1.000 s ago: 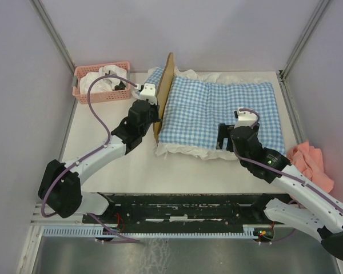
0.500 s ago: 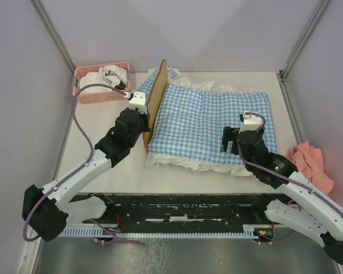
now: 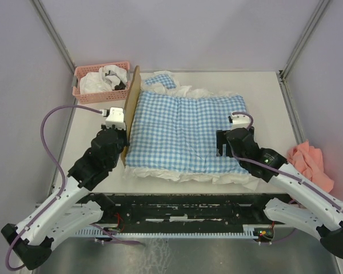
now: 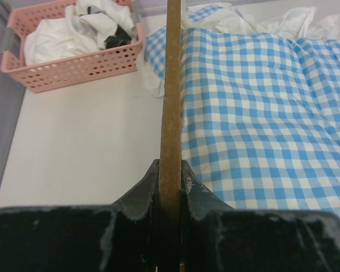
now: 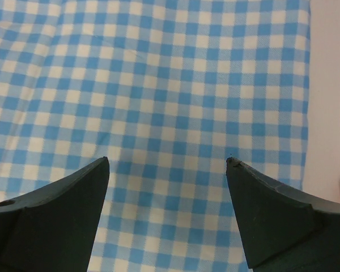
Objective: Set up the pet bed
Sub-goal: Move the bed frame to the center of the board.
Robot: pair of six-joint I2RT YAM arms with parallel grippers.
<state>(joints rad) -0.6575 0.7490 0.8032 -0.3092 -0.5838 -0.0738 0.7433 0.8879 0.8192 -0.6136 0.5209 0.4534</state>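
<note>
The headboard (image 3: 131, 105) will go left in the top view next, pulled by my left gripper, which then opens, as the table beside it there is empty.
The pet bed shows only as its light-wood headboard (image 3: 131, 105), standing on edge at the left end of the blue-white gingham bedding (image 3: 183, 131), which covers the rest of the frame. My left gripper (image 3: 121, 130) is shut on the headboard's near end. In the left wrist view the board (image 4: 171, 85) runs straight up between the fingers, with the gripper (image 4: 170, 168) clamped on it and the bedding (image 4: 260, 113) on its right. My right gripper (image 3: 222, 142) is open just above the bedding's right part. In the right wrist view the gripper (image 5: 167, 161) is empty over the gingham (image 5: 158, 73).
A pink plastic basket (image 3: 100, 84) with white and dark cloth stands at the back left, close to the headboard's far end; it also shows in the left wrist view (image 4: 68, 68). A pink cloth (image 3: 311, 162) lies at the right edge. A small gingham piece (image 3: 160, 80) lies behind the bedding.
My left gripper has pulled the headboard left and nearer, and the bedding has slid left with it. My right gripper has stayed open and shifted slightly left over the bedding.
</note>
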